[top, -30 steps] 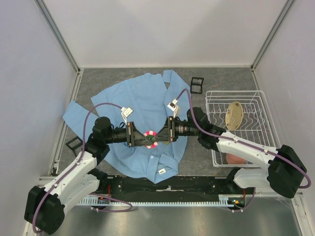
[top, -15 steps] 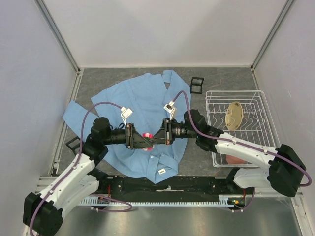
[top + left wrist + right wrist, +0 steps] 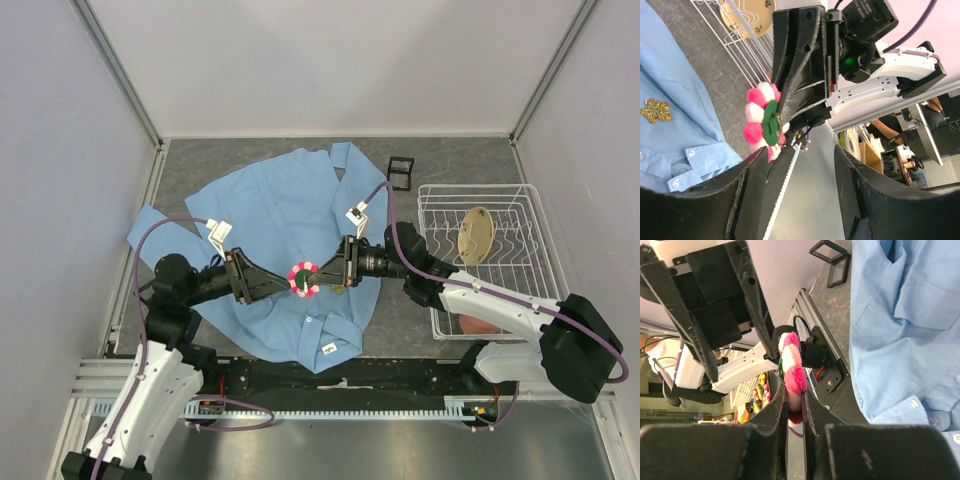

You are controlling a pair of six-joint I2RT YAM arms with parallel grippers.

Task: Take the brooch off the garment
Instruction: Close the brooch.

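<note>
The small black frame by the wire rack is empty, so my right gripper needs to swing outward next, lower the brooch (image 3: 303, 279) into it and release it there.
The brooch (image 3: 303, 279), a fuzzy pink and white flower with a green centre, hangs above the garment (image 3: 275, 205), a light blue shirt spread on the grey table. My right gripper (image 3: 320, 279) is shut on the brooch (image 3: 792, 367), its edge pinched between the pads. The left gripper (image 3: 283, 286) points at the brooch from the left, just short of it. In the left wrist view the left gripper (image 3: 800, 167) stands open with nothing between its fingers, and the brooch (image 3: 762, 122) sits beyond its left fingertip. The garment (image 3: 670, 70) lies below.
A white wire rack (image 3: 520, 190) at the right holds a tan round piece (image 3: 477, 233) and a pinkish item (image 3: 478, 322). Small black frames lie at the back (image 3: 400, 172) and left (image 3: 148, 292). A gold emblem (image 3: 655, 109) is on the shirt.
My left gripper has opened and drawn back to the left, off the brooch. The right gripper has kept its grip on the brooch, its green back with the pin still facing up.
</note>
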